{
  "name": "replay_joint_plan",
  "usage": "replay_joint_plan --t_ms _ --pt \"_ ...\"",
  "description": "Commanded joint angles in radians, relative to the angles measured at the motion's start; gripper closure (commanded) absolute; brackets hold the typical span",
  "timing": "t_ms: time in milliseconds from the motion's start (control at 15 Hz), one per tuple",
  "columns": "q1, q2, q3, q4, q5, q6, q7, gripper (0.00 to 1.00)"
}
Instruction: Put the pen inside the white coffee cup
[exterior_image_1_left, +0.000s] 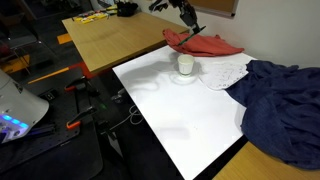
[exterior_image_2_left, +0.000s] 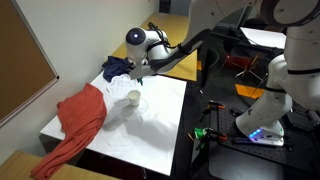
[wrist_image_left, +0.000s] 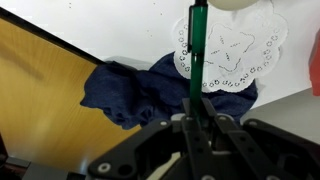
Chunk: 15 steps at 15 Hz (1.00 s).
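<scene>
My gripper moves down toward the cup's opening (exterior_image_1_left: 186, 57) (wrist_image_left: 232, 3) next and guides the pen's tip inside before letting go of the pen, since the tip still hangs outside the cup's rim.
The white coffee cup (exterior_image_1_left: 186, 65) stands upright on the white table (exterior_image_1_left: 190, 115), next to the red cloth (exterior_image_1_left: 205, 45); it also shows in an exterior view (exterior_image_2_left: 133, 97). In the wrist view only its rim (wrist_image_left: 236, 4) shows at the top edge. My gripper (exterior_image_1_left: 186, 14) hangs above and behind the cup, also seen in an exterior view (exterior_image_2_left: 140, 74). In the wrist view the gripper (wrist_image_left: 197, 108) is shut on the dark green pen (wrist_image_left: 197, 50), which points away toward the cup, its tip just beside the rim.
A white lace doily (wrist_image_left: 232, 50) lies beside the cup. A dark blue cloth (exterior_image_1_left: 285, 95) is heaped at one end of the table, also in the wrist view (wrist_image_left: 140, 90). The red cloth (exterior_image_2_left: 80, 120) hangs over the far edge. A wooden table (exterior_image_1_left: 110, 40) adjoins.
</scene>
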<state>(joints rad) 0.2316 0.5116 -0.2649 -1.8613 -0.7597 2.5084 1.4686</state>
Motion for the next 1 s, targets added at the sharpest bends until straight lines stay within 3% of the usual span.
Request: replay_joint_plan --t_ms 0,133,267,600,933 --pt "-0.015 0.001 0.013 0.008 -0.030 -0.027 0.031 0.97" --pt "0.025 0.025 -0.026 0.039 -0.102 -0.073 0.143 0.97" --pt "0.033 0.044 -0.022 0.064 -0.185 -0.131 0.258 0.97" --pt "0.032 0.088 0.050 0.119 -0.350 -0.328 0.460 0.97" --pt "0.036 0.143 0.143 0.175 -0.471 -0.524 0.578 0.97"
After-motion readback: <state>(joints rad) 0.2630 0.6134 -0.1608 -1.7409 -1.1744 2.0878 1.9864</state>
